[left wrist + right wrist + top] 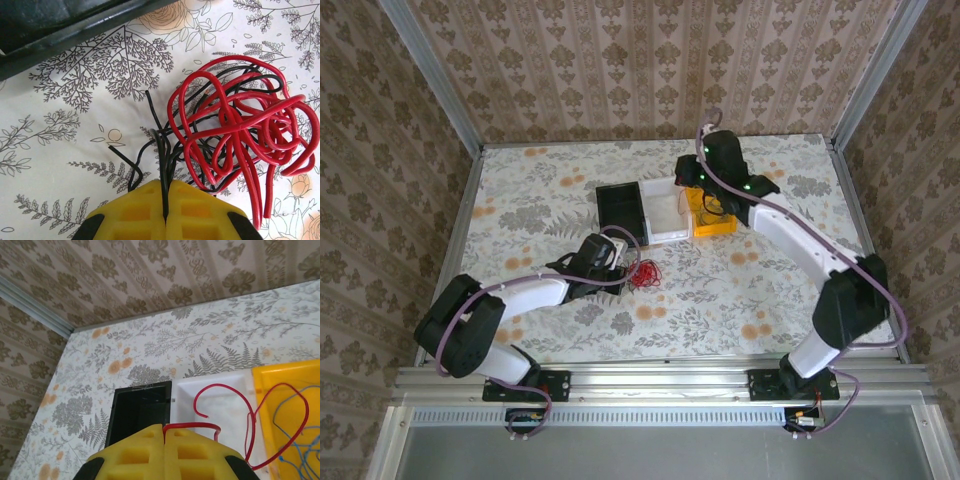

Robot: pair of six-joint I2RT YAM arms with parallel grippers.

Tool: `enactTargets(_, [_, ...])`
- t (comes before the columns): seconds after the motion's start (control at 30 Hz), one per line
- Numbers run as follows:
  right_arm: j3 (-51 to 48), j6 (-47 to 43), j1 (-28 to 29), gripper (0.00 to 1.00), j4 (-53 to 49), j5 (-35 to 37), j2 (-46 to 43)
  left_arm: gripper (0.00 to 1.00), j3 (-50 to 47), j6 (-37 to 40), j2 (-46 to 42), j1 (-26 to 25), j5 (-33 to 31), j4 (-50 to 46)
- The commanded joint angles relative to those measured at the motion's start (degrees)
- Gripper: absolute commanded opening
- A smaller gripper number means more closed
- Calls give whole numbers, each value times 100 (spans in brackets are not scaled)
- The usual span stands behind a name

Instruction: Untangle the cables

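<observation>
The loop of the thin red wire still strays across the yellow bin. I need to tilt my right gripper down next and lower it over the white bin's bottom to release the wire.
A tangle of thick red cable (pixel 240 120) and thin dark cable (pixel 161 150) lies on the floral table; from above it shows as a small red clump (pixel 644 272). My left gripper (pixel 165 189) is at its near edge, yellow fingers shut on a strand of the dark cable. My right gripper (pixel 164 430) hangs over the bins, shut on a thin red wire (pixel 227 395) that loops across the white bin (pixel 225 407) and the yellow bin (pixel 280 385). A thin blue wire (pixel 300 445) lies in the yellow bin.
Three bins stand side by side at mid-table: a black bin (pixel 621 205), the white bin (pixel 665 212) and the yellow bin (pixel 720 228). The black bin's wall (pixel 75 32) runs just beyond the tangle. Metal frame posts and patterned walls ring the table.
</observation>
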Motion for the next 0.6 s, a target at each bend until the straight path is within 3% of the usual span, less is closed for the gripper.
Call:
enactTargets(0.0, [315,-176,23,0,-290,-262,481,0,-31,55,-120,71,-20,6])
enactTargets(0.37, [536,-87,6,2,-507,-982,1450,0,48,114,-26,134,62,-47])
enactTargets(0.4, [551,-72,6,8,-547,-953,1476,0,48,115,-18,142,84,-48])
enactTargets(0.47, [535,-22,6,33,-598,-866,1418,0,64,132,-8,151,129,-45])
enactTargets(0.57, [280,21,30,53,-592,-652,1120,0,66,141,-17,161,186,-44])
